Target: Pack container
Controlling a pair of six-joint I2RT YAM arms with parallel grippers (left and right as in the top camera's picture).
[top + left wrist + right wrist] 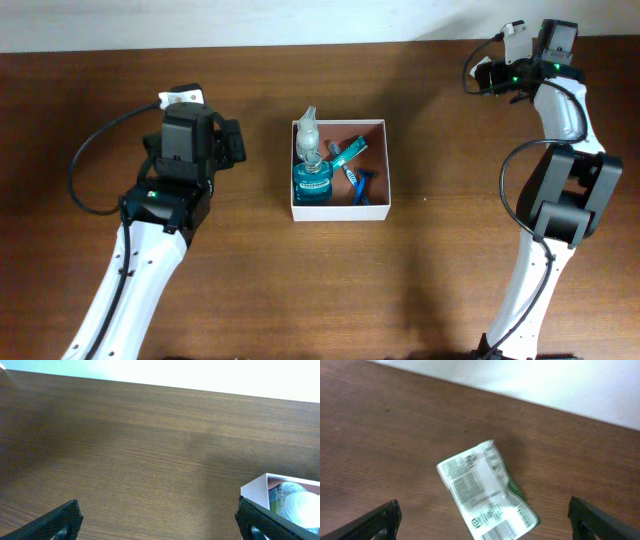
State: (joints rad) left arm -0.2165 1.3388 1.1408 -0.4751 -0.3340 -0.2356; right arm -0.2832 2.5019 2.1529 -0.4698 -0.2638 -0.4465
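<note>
The barcode end (500, 527) of the green-and-white packet (485, 491) lies on the tabletop below my right gripper, so my right gripper should move down next and close on it.
The container (340, 212) is a square white box with a reddish-brown inside, at the table's middle. It holds a blue bottle (313, 182), a clear bottle (308, 135) and blue razors (358, 180). My left gripper (232, 142) is open and empty, left of the container; the container's white corner (255, 491) shows in the left wrist view beside my open fingers (160, 522). My right gripper (482, 76) is open at the far right back. In the right wrist view it (485, 521) hovers over a green-and-white packet (485, 491) lying flat on the table.
The brown wooden table (450, 260) ends at a pale wall along the back edge (300, 20). The packet is hidden under my right arm in the overhead view. Cables hang from both arms.
</note>
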